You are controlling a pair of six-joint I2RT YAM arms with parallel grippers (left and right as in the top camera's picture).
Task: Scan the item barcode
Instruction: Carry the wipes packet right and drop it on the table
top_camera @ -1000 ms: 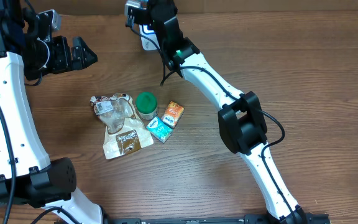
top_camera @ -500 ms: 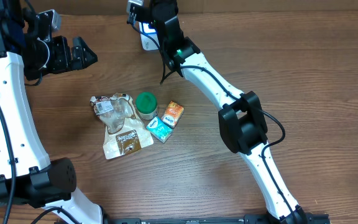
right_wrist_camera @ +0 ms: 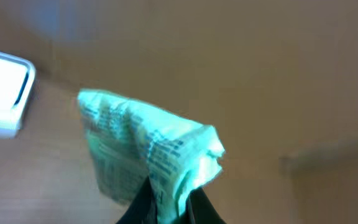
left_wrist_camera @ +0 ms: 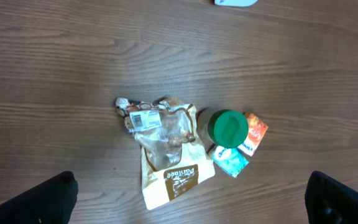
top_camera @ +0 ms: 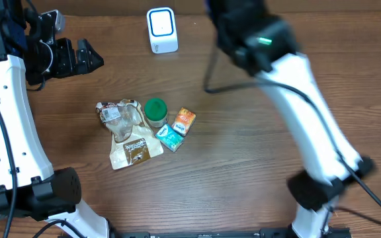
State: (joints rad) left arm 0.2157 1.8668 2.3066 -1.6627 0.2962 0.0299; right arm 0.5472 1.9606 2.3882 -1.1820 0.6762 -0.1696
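The robot will move its right gripper back, to the right in the overhead view and down, to let go of the packet (right_wrist_camera: pixel 148 155) on bare tabletop, since that spot is clear of the cluster.
My right gripper (right_wrist_camera: pixel 166 196) is shut on a pale green printed packet (right_wrist_camera: pixel 148 155), which stands up crumpled between the fingers, blurred by motion. The white barcode scanner (right_wrist_camera: pixel 2 93) lies to the packet's left, apart from it. In the overhead view the scanner (top_camera: pixel 162 30) stands at the table's back, and the blurred right arm (top_camera: pixel 270 53) reaches past it on the right, its gripper hidden. My left gripper (top_camera: pixel 88 58) hovers open at the back left, its jaws spread wide with nothing between them (left_wrist_camera: pixel 188 202).
A cluster lies mid-table: a green-lidded jar (top_camera: pixel 155 111), an orange box (top_camera: pixel 185 119), a teal box (top_camera: pixel 170 137) and a brown-and-white pouch (top_camera: pixel 134 149) with a clear window and a label (top_camera: pixel 114 114). The left arm's white link (top_camera: pixel 12 119) runs along the left edge.
The right arm has swung quickly to the right, away from the scanner, which now shows fully. The left arm and the cluster have not moved.
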